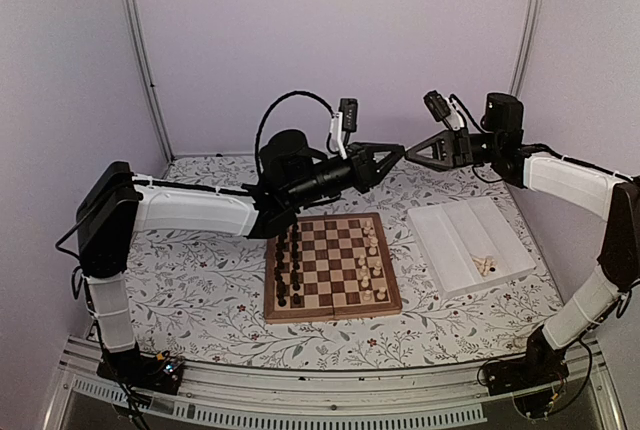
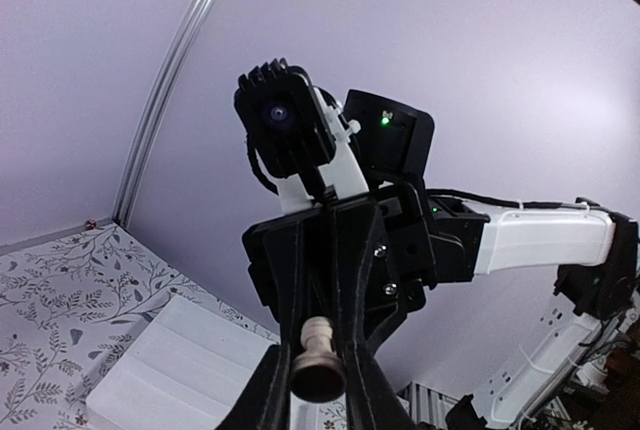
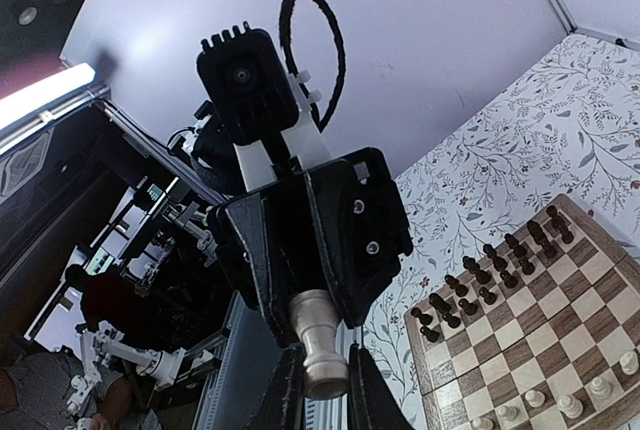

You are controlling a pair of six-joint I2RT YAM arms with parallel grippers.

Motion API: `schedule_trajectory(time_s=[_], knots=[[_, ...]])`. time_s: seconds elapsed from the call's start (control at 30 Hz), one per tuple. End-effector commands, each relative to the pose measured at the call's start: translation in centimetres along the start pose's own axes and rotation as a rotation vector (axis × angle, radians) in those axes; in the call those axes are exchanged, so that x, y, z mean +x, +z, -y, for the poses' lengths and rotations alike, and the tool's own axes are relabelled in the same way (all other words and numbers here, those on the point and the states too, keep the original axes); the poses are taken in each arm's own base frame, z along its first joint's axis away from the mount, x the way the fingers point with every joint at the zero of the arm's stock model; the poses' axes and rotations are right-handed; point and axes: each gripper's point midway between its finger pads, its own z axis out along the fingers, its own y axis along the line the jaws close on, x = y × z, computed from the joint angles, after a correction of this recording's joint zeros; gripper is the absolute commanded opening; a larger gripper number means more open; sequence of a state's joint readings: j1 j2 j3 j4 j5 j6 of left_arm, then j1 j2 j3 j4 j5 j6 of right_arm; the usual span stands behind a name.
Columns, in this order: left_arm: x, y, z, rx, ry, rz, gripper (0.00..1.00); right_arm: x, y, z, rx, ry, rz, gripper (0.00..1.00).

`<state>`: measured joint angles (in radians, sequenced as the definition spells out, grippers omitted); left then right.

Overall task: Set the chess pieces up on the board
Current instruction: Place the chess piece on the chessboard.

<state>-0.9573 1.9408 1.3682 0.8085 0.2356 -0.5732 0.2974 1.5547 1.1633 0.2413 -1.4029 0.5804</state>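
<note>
The robot's right gripper will next tip downward, lower the chess piece into the open square in the pale front row, below the gripper and to the left in the top view, and release it.
Above the table, behind the board (image 1: 332,316), my two grippers meet tip to tip. A pale chess piece (image 2: 318,375) is pinched between them. My left gripper (image 2: 318,360) is shut on one end, and my right gripper (image 3: 325,382) is shut on the other end of the same piece (image 3: 322,340). From above, the left gripper (image 1: 396,157) and right gripper (image 1: 415,153) nearly hide the piece. Pale pieces (image 1: 372,270) stand along the board's right side and dark ones (image 1: 290,265) along its left.
A white ridged tray (image 1: 455,235) lies right of the board, with a few small pieces (image 1: 486,265) near its front corner. The same tray (image 2: 190,360) shows below in the left wrist view. A floral cloth (image 1: 200,280) covers the table; walls close in on three sides.
</note>
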Motion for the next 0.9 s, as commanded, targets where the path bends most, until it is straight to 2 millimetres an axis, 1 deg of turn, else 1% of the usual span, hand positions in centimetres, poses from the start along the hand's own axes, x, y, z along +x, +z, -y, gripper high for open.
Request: schedule_trajectory(time_s=[0.0, 0.07, 0.17, 0.2, 0.23, 0.3, 0.33, 0.4, 0.47, 0.57, 0.67, 0.7, 0.73, 0.8, 0.83, 0.87], knots=[[1.1, 0.2, -0.4, -0.016, 0.002, -0.038, 0.29, -1.1, -0.6, -1.4, 0.005, -0.086, 0.005, 0.08], [0.6, -0.3, -0.5, -0.032, 0.019, -0.040, 0.34, -1.5, -0.7, -1.1, 0.041, -0.080, 0.009, 0.07], [-0.8, -1.7, -0.7, -0.078, 0.063, -0.061, 0.39, -2.1, -1.0, -0.1, 0.149, -0.145, 0.006, 0.07], [-1.2, -2.3, -1.0, -0.100, 0.082, -0.076, 0.39, -2.4, -1.1, 0.2, 0.186, -0.195, -0.001, 0.07], [-1.6, -3.0, -1.2, -0.122, 0.102, -0.092, 0.40, -2.6, -1.2, 0.6, 0.229, -0.203, -0.008, 0.07], [-2.4, -4.7, -1.6, -0.160, 0.144, -0.125, 0.41, -3.0, -1.4, 2.1, 0.332, -0.254, -0.032, 0.07], [-2.6, -5.7, -2.2, -0.194, 0.163, -0.157, 0.41, -3.1, -1.4, 2.6, 0.378, -0.292, -0.055, 0.07], [-3.3, -7.6, -3.0, -0.249, 0.210, -0.197, 0.41, -2.7, -1.1, 4.1, 0.460, -0.323, -0.110, 0.07], [-4.0, -9.4, -4.1, -0.311, 0.270, -0.242, 0.42, -2.2, -0.2, 5.3, 0.528, -0.377, -0.173, 0.07], [-5.2, -12.3, -6.5, -0.417, 0.334, -0.287, 0.42, -1.4, 0.9, 6.8, 0.610, -0.455, -0.262, 0.07], [-6.0, -15.1, -9.0, -0.506, 0.346, -0.289, 0.43, -0.2, 2.2, 8.6, 0.668, -0.503, -0.368, 0.07], [-6.2, -15.9, -9.7, -0.528, 0.343, -0.286, 0.43, 0.4, 2.7, 9.5, 0.686, -0.506, -0.409, 0.07], [-6.5, -16.8, -10.3, -0.554, 0.338, -0.279, 0.43, 0.5, 3.1, 9.8, 0.703, -0.528, -0.441, 0.07], [-6.9, -18.0, -11.1, -0.585, 0.334, -0.265, 0.43, 1.4, 3.8, 10.9, 0.736, -0.552, -0.519, 0.07], [-7.0, -18.6, -11.4, -0.597, 0.332, -0.262, 0.43, 2.3, 4.1, 11.9, 0.748, -0.543, -0.569, 0.06], [-7.0, -19.0, -11.8, -0.608, 0.329, -0.262, 0.43, 2.7, 4.3, 12.3, 0.755, -0.552, -0.607, 0.06]])
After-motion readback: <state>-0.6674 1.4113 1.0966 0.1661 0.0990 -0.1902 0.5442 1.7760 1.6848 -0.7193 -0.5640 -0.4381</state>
